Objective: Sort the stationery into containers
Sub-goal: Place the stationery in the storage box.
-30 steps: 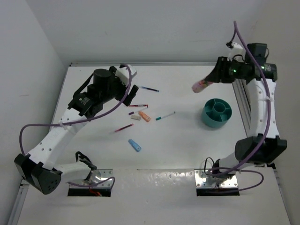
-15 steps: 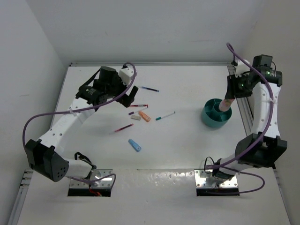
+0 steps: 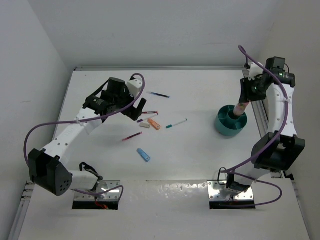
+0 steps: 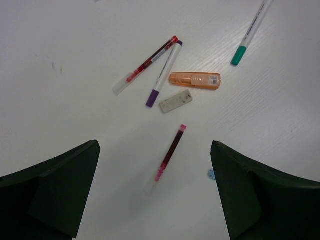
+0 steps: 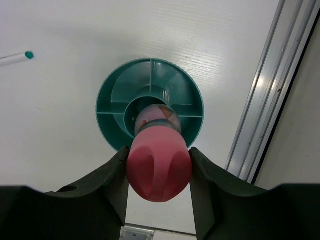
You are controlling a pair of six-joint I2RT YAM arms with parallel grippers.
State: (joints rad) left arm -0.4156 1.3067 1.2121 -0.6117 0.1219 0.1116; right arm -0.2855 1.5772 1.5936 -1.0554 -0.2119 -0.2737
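Observation:
The right gripper should next move the upright pink-topped object down and to the left in the top view, where the round middle section of the teal container is, and let go of it.
The fat pink marker (image 5: 159, 165) stands upright with my right gripper (image 5: 159, 169) shut on its cap. Its lower end is above the round middle compartment of the teal container (image 5: 107, 90). From above, the marker (image 3: 241, 108) shows over the container (image 3: 225, 129) under the right gripper (image 3: 243, 100). My left gripper (image 4: 154, 146) hangs open over a dark red pen (image 4: 170, 152). Beyond it lie the beige eraser (image 4: 176, 101), an orange stick (image 4: 195, 80), a purple-tipped pen (image 4: 164, 75), a red pen (image 4: 150, 63) and a teal pen (image 4: 250, 35). The left gripper (image 3: 141, 111) is empty.
A blue stick (image 3: 144, 155) lies nearer the arm bases, and a thin blue pen (image 3: 160, 94) lies farther back. A metal rail (image 3: 259, 112) runs along the table's right edge, close to the right of the container. White walls close off the table at the back and left.
The right arm has swung the pink marker from left of the container to above it and holds it upright over the middle. The left arm has moved down, toward the table.

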